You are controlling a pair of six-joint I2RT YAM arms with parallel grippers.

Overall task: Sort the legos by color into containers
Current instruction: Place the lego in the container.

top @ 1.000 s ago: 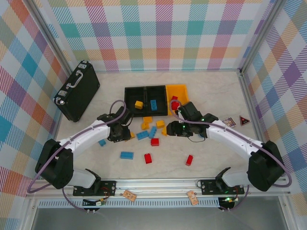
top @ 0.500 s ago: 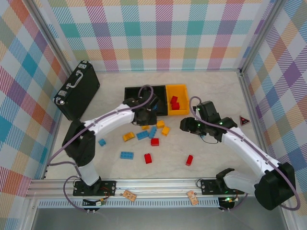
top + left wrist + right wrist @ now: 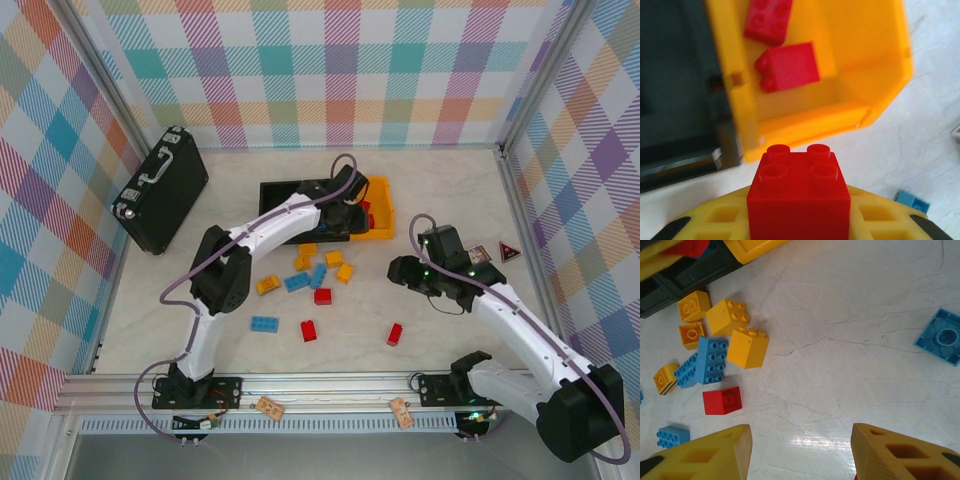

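The yellow-orange container's bare bottom beside matching red legos lies below and outward of my left gripper. I need to move that gripper outward over it next, lower it and release.
My left gripper [image 3: 348, 207] hangs at the near edge of the yellow-orange container [image 3: 380, 222], shut on a red lego [image 3: 799, 195] that shows studs-up between its yellow fingers [image 3: 720, 220]. Two red legos [image 3: 787, 67] lie inside that container [image 3: 805, 120]. Two black containers [image 3: 290, 190] adjoin it on the left. My right gripper [image 3: 398, 270] stands open over bare table, nothing between its fingers [image 3: 705, 452]. Loose yellow [image 3: 747, 347], blue [image 3: 702, 362] and red [image 3: 722, 400] legos lie left of it.
A black briefcase [image 3: 160, 190] lies at the back left. Two small cards [image 3: 478, 255] sit on the table at the right. More loose legos lie nearer the front: a blue one [image 3: 264, 324] and two red ones [image 3: 309, 330], [image 3: 395, 334]. A blue lego brick [image 3: 942, 337] lies alone.
My left arm has swung right from the black containers to the yellow-orange one, carrying the red lego. My right arm has drawn back to the right, away from the containers.
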